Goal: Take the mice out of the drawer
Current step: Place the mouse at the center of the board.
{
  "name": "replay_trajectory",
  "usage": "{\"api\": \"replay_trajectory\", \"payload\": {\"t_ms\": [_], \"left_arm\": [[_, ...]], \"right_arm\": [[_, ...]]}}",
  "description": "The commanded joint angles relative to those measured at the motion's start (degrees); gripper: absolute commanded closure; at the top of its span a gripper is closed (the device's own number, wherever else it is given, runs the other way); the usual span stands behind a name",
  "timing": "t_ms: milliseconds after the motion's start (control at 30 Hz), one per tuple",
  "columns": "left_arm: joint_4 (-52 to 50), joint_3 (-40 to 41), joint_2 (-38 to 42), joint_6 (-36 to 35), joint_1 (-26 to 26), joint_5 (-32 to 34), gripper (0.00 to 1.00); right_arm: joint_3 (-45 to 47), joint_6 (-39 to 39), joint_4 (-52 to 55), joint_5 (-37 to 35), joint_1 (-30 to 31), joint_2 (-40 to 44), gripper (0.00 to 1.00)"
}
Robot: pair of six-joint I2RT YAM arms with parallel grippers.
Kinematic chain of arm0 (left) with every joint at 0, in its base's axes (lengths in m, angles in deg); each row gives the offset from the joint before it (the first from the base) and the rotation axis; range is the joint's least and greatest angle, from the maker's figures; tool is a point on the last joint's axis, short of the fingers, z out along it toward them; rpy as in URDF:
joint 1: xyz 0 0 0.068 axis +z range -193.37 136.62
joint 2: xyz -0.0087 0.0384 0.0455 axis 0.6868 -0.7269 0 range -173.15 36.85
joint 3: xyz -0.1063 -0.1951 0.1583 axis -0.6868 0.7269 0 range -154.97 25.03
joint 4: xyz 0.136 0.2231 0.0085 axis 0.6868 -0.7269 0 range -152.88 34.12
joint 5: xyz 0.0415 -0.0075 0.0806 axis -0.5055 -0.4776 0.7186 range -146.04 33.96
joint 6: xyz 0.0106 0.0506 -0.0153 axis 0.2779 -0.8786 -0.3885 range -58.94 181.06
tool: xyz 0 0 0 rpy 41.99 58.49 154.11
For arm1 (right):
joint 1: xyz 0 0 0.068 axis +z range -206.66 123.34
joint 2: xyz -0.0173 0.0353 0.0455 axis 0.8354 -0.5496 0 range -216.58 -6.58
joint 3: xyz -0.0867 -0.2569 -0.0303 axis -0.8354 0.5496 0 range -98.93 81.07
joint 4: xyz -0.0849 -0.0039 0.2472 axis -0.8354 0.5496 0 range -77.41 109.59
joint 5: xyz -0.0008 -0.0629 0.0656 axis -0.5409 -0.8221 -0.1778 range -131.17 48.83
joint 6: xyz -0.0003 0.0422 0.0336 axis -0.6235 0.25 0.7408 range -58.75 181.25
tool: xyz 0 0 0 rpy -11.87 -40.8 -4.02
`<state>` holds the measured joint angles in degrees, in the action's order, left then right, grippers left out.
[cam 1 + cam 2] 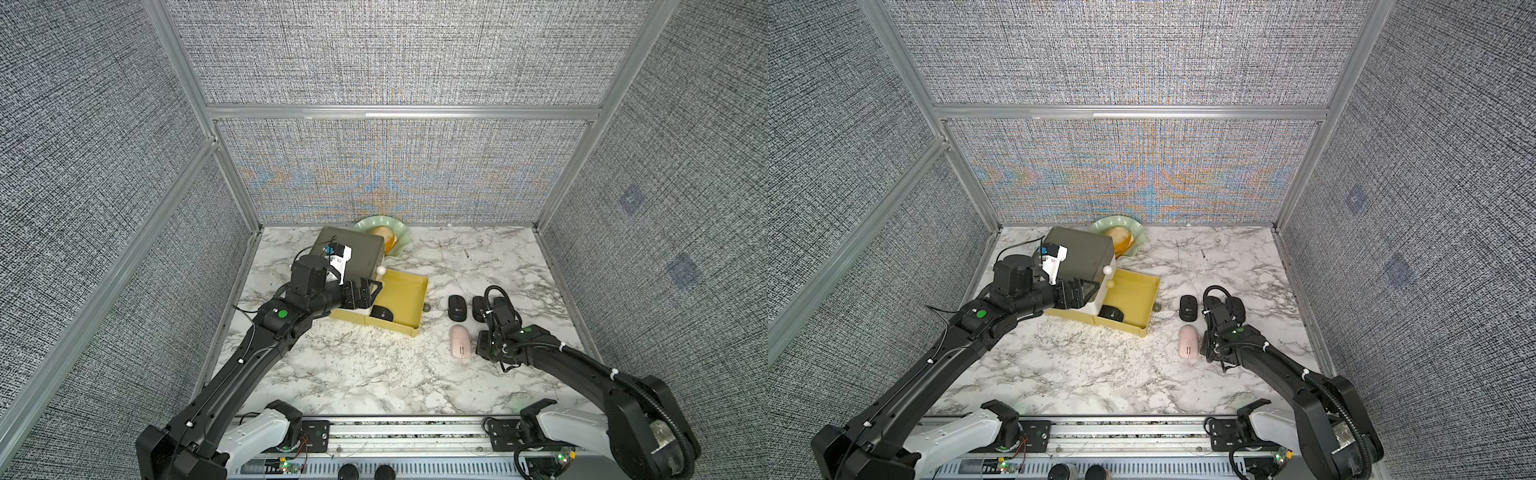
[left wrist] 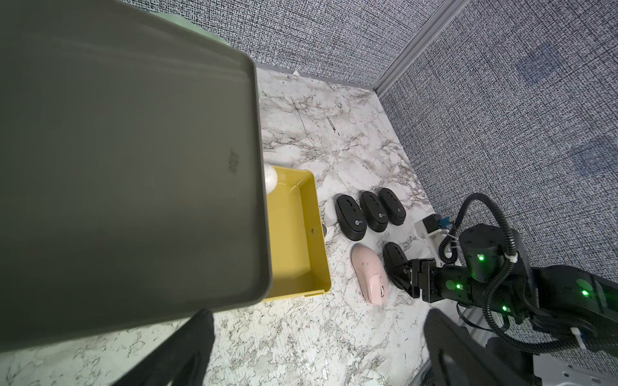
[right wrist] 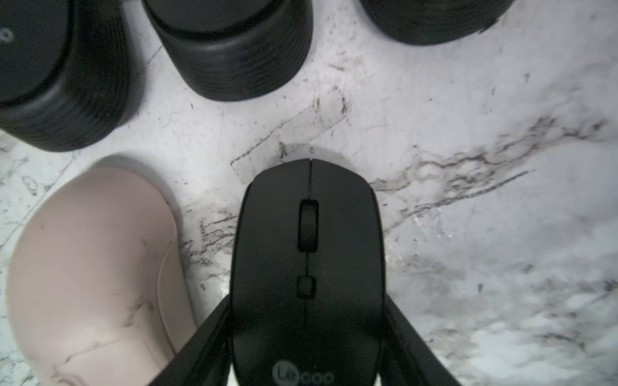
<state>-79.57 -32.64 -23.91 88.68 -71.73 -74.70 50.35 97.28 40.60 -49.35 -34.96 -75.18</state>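
The fourth black mouse (image 1: pixel 481 344) (image 3: pixel 307 250) is already resting on the marble beside the pink one, so next my right gripper should stay low and open its fingers to let it go.
The yellow drawer (image 1: pixel 409 328) stands pulled out of a grey-topped cabinet (image 1: pixel 361 249). At its near wall by the cabinet lies a black oval with a pale dot (image 1: pixel 381 313), seemingly a mouse. Three black mice (image 2: pixel 349 217) lie in a row on the marble to its right, the pink mouse (image 1: pixel 460 340) in front of them. Beside the pink one, a fourth black mouse (image 3: pixel 307 250) rests on the table between my right gripper's (image 3: pixel 307 300) fingers; whether they press it is unclear. My left gripper (image 2: pixel 317 320) is open over bare marble at the cabinet's corner.
A green scalloped plate (image 1: pixel 401 232) with something orange on it sits behind the cabinet at the back wall. Small round knobs (image 1: pixel 381 271) stick out of the cabinet front. Fabric walls close in the table on three sides.
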Motion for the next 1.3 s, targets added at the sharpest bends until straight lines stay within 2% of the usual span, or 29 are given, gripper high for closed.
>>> {"api": "replay_trajectory", "payload": {"t_ms": [0,133,367,667,867,1000,1133,1267], "left_arm": [[0.80,-0.06,0.06,-0.11,-0.01,0.90,0.01],[0.38,-0.26,0.08,-0.09,0.06,1.20,0.01],[0.98,-0.25,-0.55,0.07,0.05,1.50,0.01],[1.04,-0.23,-1.16,0.33,0.06,2.14,0.01],[0.44,-0.71,-1.43,0.43,0.06,2.94,0.01],[0.24,-1.55,-1.80,0.20,0.06,3.36,0.01],[-0.30,-2.60,-2.24,-0.10,-0.01,3.59,0.01],[-0.69,-3.62,-2.19,-0.78,0.03,4.25,0.01]], "right_arm": [[-0.77,0.17,1.08,1.14,-0.47,-0.43,0.34],[-1.45,-0.51,1.57,1.07,-1.28,-0.35,0.32],[-2.94,-2.77,1.59,2.16,-2.95,-2.95,0.33],[-6.26,-6.59,1.43,4.49,-4.87,-7.36,0.47],[-9.59,-9.33,3.90,8.10,-5.64,-11.15,0.48],[-9.98,-9.40,4.48,8.49,-5.70,-12.43,0.46],[-10.10,-8.79,5.25,6.24,-5.78,-10.86,0.36],[-11.74,-9.04,7.35,5.91,-5.74,-8.55,0.33]]}}
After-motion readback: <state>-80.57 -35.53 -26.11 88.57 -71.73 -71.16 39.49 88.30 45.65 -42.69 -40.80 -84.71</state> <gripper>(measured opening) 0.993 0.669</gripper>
